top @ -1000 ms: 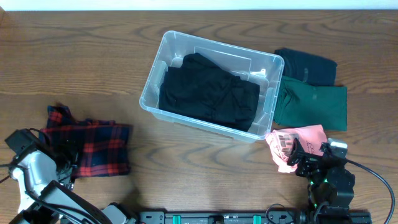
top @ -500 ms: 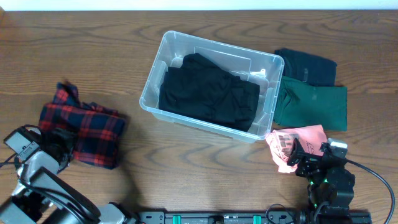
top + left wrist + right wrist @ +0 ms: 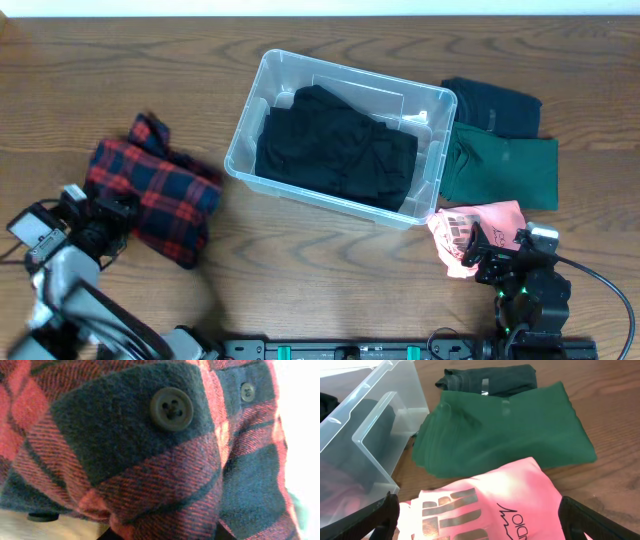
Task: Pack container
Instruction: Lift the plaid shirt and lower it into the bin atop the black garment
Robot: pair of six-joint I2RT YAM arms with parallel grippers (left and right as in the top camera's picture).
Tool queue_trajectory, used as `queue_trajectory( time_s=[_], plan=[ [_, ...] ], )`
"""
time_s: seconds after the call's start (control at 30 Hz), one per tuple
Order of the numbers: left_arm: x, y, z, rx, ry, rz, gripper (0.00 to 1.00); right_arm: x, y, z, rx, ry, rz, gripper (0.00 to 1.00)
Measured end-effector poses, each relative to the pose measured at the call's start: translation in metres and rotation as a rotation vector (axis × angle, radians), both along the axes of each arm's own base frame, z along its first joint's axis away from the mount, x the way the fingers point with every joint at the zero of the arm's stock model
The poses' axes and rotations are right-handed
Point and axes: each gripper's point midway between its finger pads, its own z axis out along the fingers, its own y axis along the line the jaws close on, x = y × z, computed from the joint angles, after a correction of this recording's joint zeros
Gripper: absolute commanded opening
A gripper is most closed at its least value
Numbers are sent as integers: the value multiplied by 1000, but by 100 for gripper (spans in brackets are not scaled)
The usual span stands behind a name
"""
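The plaid shirt should go up over the facing end of the bin next, and then my left gripper should carry it down toward the black garment (image 3: 335,150).
The container (image 3: 243,152), a clear plastic bin, stands at the table's middle with a black garment (image 3: 335,150) lying in it. A red and navy plaid shirt (image 3: 165,200) hangs from my left gripper, left of the bin. My left gripper (image 3: 106,222) is shut on the shirt's left edge. Plaid cloth with a dark button (image 3: 171,408) fills the left wrist view. My right gripper (image 3: 487,250) stands open at the front right. Its fingers (image 3: 386,515) straddle a pink printed shirt (image 3: 490,502) without touching it.
A folded green garment (image 3: 505,170) lies right of the bin, with a dark navy one (image 3: 492,105) behind it. The bin's near corner (image 3: 365,445) is close to the left of my right gripper. Bare wood surrounds the plaid shirt.
My left gripper has closed on the plaid shirt and lifted it off the table, moving it right and back toward the bin. The right arm has not moved.
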Motion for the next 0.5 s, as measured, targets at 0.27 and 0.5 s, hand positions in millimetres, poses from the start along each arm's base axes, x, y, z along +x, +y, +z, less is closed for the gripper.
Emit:
queue_trajectory(
  time_s=[0.27,0.5],
  plan=[
    [17,-40,168,181,-427,-73,6,0,0,0,0,0,0,99],
    [22,-120,280,181,-758,-207,6,0,0,0,0,0,0,99]
  ],
)
